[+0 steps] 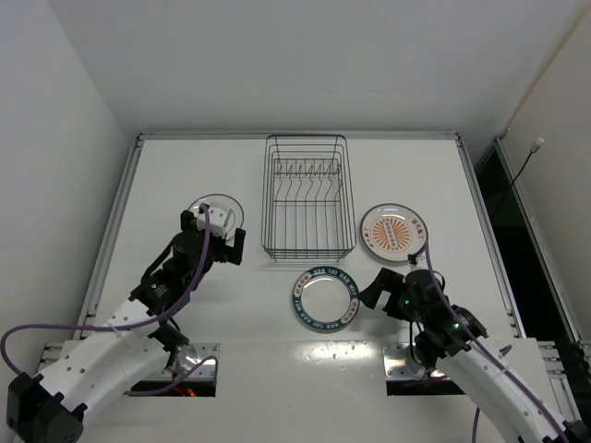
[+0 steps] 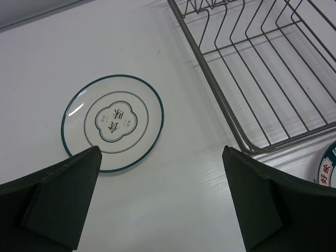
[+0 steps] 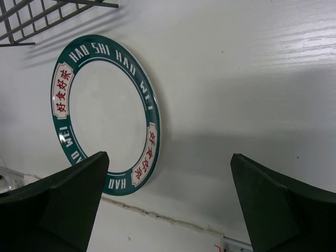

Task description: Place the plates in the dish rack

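My right gripper moves outward, turns and lowers onto the orange-centre plate's rim next, as the plate lies flat with its near rim (image 1: 412, 255) clear of the rack (image 1: 305, 198).
The black wire dish rack (image 1: 305, 198) stands at the table's middle. The plain pale plate with a thin dark edge (image 1: 222, 203) lies flat left of it, partly hidden by my left gripper (image 1: 214, 236), which hovers over its near edge, open and empty. In the left wrist view the plate (image 2: 113, 122) lies ahead left of the open gripper (image 2: 161, 152), the rack (image 2: 262, 68) to the right. The blue lettered-rim plate (image 1: 323, 300) lies near the rack's front. My right gripper (image 1: 386, 288) is open just right of it. The right wrist view shows this plate (image 3: 105, 110) left of the open gripper (image 3: 169, 156). The orange-centre plate (image 1: 395, 233) lies right of the rack.
The rack holds no plates; its upright tines sit in its far half. Metal rails run along the table's left and right edges (image 1: 480, 212). A corner of the rack (image 3: 47, 13) shows at the top left of the right wrist view.
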Controlling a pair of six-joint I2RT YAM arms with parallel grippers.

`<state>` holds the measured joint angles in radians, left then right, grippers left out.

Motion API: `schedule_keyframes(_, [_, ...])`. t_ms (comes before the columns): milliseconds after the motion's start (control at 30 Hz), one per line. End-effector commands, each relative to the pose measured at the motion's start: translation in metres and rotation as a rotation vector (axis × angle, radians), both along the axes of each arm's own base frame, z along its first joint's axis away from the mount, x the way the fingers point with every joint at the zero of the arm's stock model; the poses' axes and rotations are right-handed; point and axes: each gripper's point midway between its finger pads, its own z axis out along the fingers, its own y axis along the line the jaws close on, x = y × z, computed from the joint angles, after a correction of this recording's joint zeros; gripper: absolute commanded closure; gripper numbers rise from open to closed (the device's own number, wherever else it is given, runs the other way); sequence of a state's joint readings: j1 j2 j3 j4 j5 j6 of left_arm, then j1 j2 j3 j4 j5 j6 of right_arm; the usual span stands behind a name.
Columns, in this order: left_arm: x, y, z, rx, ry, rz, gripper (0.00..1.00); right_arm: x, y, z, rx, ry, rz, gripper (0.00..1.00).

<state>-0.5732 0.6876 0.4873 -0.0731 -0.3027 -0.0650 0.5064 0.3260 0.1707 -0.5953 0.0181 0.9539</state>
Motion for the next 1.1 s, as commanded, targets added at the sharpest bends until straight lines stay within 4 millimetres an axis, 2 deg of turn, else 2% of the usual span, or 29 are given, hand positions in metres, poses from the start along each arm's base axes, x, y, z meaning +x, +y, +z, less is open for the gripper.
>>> schedule_keyframes(0, [0.002,-0.008,0.032,-0.070,-0.078,-0.022,0.00,0.008,-0.002,0.016,0.027,-0.043,-0.049,0.00])
schedule_keyframes(67, [0.001,-0.008,0.028,-0.065,-0.071,-0.022,0.00,0.007,-0.011,0.020,0.007,-0.027,-0.107,0.00])
schedule_keyframes(100, [0.001,-0.008,0.028,-0.065,-0.071,-0.022,0.00,0.014,-0.020,0.035,0.002,-0.060,-0.177,0.00])
schedule_keyframes(133, [0.001,-0.008,0.028,-0.065,-0.071,-0.022,0.00,0.016,-0.024,0.041,0.009,-0.066,-0.217,0.00])
schedule_keyframes(233, [0.001,-0.012,0.030,-0.082,-0.073,-0.041,0.00,0.034,-0.028,0.083,0.082,-0.192,-0.300,0.00])
schedule_keyframes(267, [0.001,-0.012,0.030,-0.083,-0.073,-0.041,0.00,0.042,-0.030,0.106,0.128,-0.247,-0.349,0.00])
schedule_keyframes(300, [0.001,-0.012,0.030,-0.083,-0.073,-0.041,0.00,0.048,-0.031,0.117,0.134,-0.274,-0.367,0.00])
schedule_keyframes(333, [0.000,-0.014,0.030,-0.084,-0.072,-0.050,0.00,0.057,-0.040,0.144,0.134,-0.339,-0.428,0.00])
schedule_keyframes(400, [0.001,-0.012,0.030,-0.083,-0.073,-0.041,0.00,0.066,-0.053,0.164,0.066,-0.384,-0.477,0.00])
schedule_keyframes(467, [0.001,-0.012,0.030,-0.083,-0.073,-0.041,0.00,0.080,-0.066,0.194,-0.046,-0.431,-0.507,0.00])
schedule_keyframes(500, [0.001,-0.013,0.032,-0.087,-0.081,-0.042,0.00,0.084,-0.067,0.205,-0.074,-0.440,-0.507,0.00])
schedule_keyframes(533, [0.001,-0.013,0.027,-0.083,-0.073,-0.041,0.00,0.089,-0.067,0.231,-0.070,-0.475,-0.510,0.00])
schedule_keyframes(567, [0.001,-0.015,0.025,-0.079,-0.064,-0.050,0.00,0.101,-0.064,0.233,-0.120,-0.461,-0.495,0.00])
schedule_keyframes(600, [0.001,-0.015,0.025,-0.079,-0.064,-0.050,0.00,0.106,-0.061,0.252,-0.117,-0.483,-0.492,0.00])
schedule_keyframes(633, [0.002,-0.015,0.022,-0.074,-0.055,-0.050,0.00,0.113,-0.058,0.257,-0.117,-0.479,-0.473,0.00])
schedule_keyframes(667, [0.001,-0.017,0.022,-0.075,-0.054,-0.059,0.00,0.128,-0.064,0.251,-0.166,-0.448,-0.482,0.00])
schedule_keyframes(700, [0.001,-0.017,0.022,-0.075,-0.054,-0.059,0.00,0.135,-0.057,0.250,-0.135,-0.426,-0.428,0.00])
schedule_keyframes(733, [0.001,-0.017,0.022,-0.075,-0.054,-0.059,0.00,0.142,-0.060,0.245,-0.123,-0.402,-0.417,0.00])
schedule_keyframes(767, [0.001,-0.017,0.022,-0.075,-0.054,-0.059,0.00,0.154,-0.089,0.230,-0.121,-0.365,-0.488,0.00])
schedule_keyframes(800, [0.001,-0.016,0.025,-0.081,-0.063,-0.059,0.00,0.160,-0.078,0.211,-0.034,-0.296,-0.402,0.00])
schedule_keyframes(867, [0.002,-0.015,0.027,-0.084,-0.072,-0.050,0.00,0.163,-0.103,0.178,0.103,-0.243,-0.428,0.02])
schedule_keyframes(1033, [0.001,-0.016,0.027,-0.086,-0.071,-0.059,0.00,0.156,-0.121,0.140,0.125,-0.200,-0.497,0.02])
schedule_keyframes(1067, [0.001,-0.016,0.027,-0.086,-0.071,-0.059,0.00,0.149,-0.130,0.124,0.137,-0.160,-0.540,0.02])
